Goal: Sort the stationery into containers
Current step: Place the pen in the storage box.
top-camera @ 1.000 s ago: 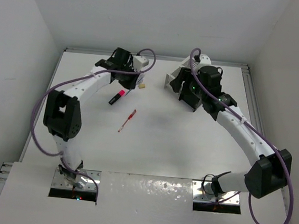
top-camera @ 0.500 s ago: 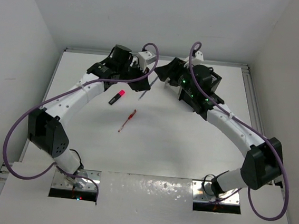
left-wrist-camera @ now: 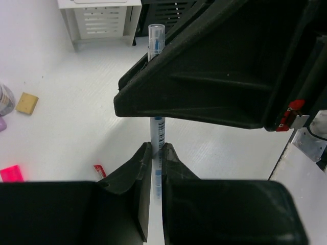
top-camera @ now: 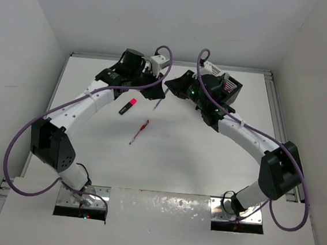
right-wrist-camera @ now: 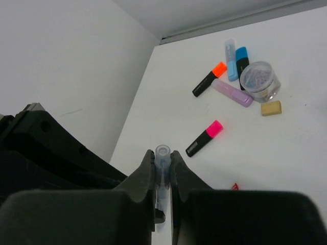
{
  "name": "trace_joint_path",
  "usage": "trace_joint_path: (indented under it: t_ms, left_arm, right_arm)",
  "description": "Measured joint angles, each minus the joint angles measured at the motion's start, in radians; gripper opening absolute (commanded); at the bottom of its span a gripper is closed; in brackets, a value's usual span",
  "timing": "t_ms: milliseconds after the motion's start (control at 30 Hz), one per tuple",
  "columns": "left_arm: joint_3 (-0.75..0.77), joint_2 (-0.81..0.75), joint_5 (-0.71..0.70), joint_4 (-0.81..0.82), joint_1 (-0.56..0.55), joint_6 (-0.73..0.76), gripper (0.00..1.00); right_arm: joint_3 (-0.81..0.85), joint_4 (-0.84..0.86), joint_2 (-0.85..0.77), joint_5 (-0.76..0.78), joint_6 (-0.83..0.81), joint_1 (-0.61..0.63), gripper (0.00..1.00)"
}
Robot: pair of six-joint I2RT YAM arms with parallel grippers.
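The lower part of the pen points down, so the robot's right gripper next needs to swing to the right in the top view, over the black container [left-wrist-camera: 172,10], then go down and let go of the pen.
A clear pen [left-wrist-camera: 156,76] is held between both arms above the table. My left gripper [left-wrist-camera: 157,149] is shut on its lower part, and my right gripper [right-wrist-camera: 162,156] is shut just below its capped end [right-wrist-camera: 162,151]. In the top view the two grippers meet at the back centre, with the pen [top-camera: 157,105] sticking out below them. The white container [left-wrist-camera: 100,18] and the black container [left-wrist-camera: 172,10] stand side by side to the right of the pen. On the table lie a pink highlighter [top-camera: 128,106] and a red pen [top-camera: 139,132].
Against the back left wall lie an orange highlighter [right-wrist-camera: 209,79], two blue ones [right-wrist-camera: 236,57], a purple one [right-wrist-camera: 232,93], a clear jar [right-wrist-camera: 260,80] and a tan eraser [right-wrist-camera: 271,107]. The right arm's gripper fills the upper right of the left wrist view.
My right gripper swung left from the containers to the pen held up by the left gripper and closed on it. The left arm has stayed still for the last half second.
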Motion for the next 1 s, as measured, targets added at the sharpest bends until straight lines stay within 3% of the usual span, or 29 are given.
trace_joint_path:
  t_ms: [33,67,100,133,333,467,633,1000]
  left_arm:
    - [0.000,0.002,-0.006,-0.005,0.001,-0.005,0.02]
    - [0.000,0.005,-0.008,-0.006,0.001,-0.010,0.11]
    - [0.000,0.008,-0.009,-0.005,0.001,-0.012,0.63]
    - [0.000,0.011,-0.008,-0.001,0.001,-0.013,0.97]
    - [-0.042,0.006,-0.039,0.016,0.012,-0.025,1.00]
    - [-0.210,-0.055,-0.129,0.038,0.044,-0.006,1.00]
    - [-0.382,-0.078,-0.270,0.034,0.077,0.031,0.97]
    - [-0.528,-0.078,-0.394,0.072,0.081,0.076,0.96]
  right_arm:
    - [0.000,0.004,0.005,0.000,0.005,0.002,0.00]
    - [0.000,0.005,0.009,0.002,0.008,0.002,0.00]
    - [-0.002,0.006,0.009,0.006,0.008,0.001,0.00]
    - [-0.005,0.006,0.008,0.009,0.005,0.001,0.00]
    - [0.018,-0.087,0.010,0.068,-0.128,-0.091,0.00]
    - [0.146,-0.183,0.038,0.193,-0.282,-0.255,0.00]
    - [0.212,-0.175,0.075,0.357,-0.413,-0.412,0.00]
    - [0.186,-0.030,0.221,0.452,-0.499,-0.468,0.00]
